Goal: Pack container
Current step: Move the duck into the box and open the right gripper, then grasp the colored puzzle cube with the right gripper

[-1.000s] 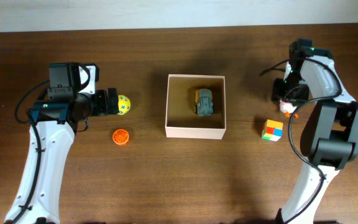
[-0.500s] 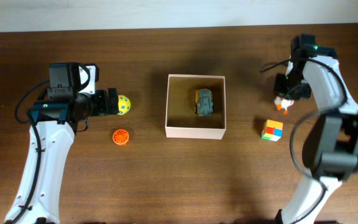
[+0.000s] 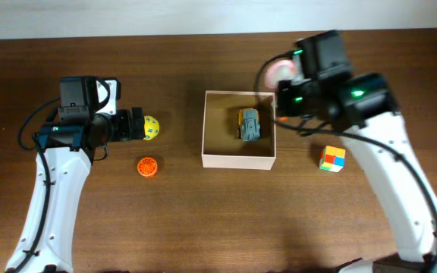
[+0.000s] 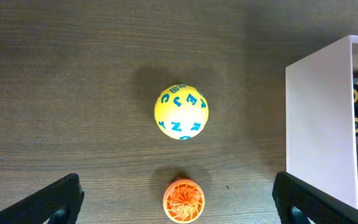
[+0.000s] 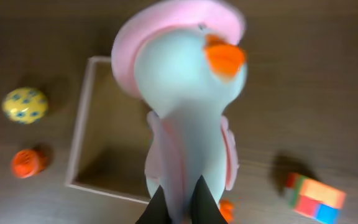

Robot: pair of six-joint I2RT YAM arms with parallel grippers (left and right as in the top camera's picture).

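The car leaves room to release the duck in the container's empty side [image 5: 109, 127]. My right gripper needs to go down and to the left in the overhead view into that side.
The container [image 3: 237, 161], a square white box with a tan inside, sits mid-table with a grey-yellow toy car [image 3: 249, 123] in it. My right gripper [image 5: 179, 205] is shut on a white duck toy with a pink hat and orange beak [image 5: 188, 93]. It holds the duck above the container's right back corner, where the pink hat [image 3: 277, 73] shows from overhead. The container also shows below the duck [image 5: 79, 143]. My left gripper [image 4: 178, 196] is open and empty, beside a yellow lettered ball [image 4: 181, 112] and over a round orange piece [image 4: 184, 200].
The yellow ball [image 3: 151, 127] and orange piece [image 3: 148, 166] lie left of the container. A coloured cube [image 3: 331, 158] lies to its right. The container's white wall [image 4: 319, 124] is at the right of the left wrist view.
My right arm lifted the duck from the table's right side and swung left with it to above the container's right edge. The left arm has not moved.
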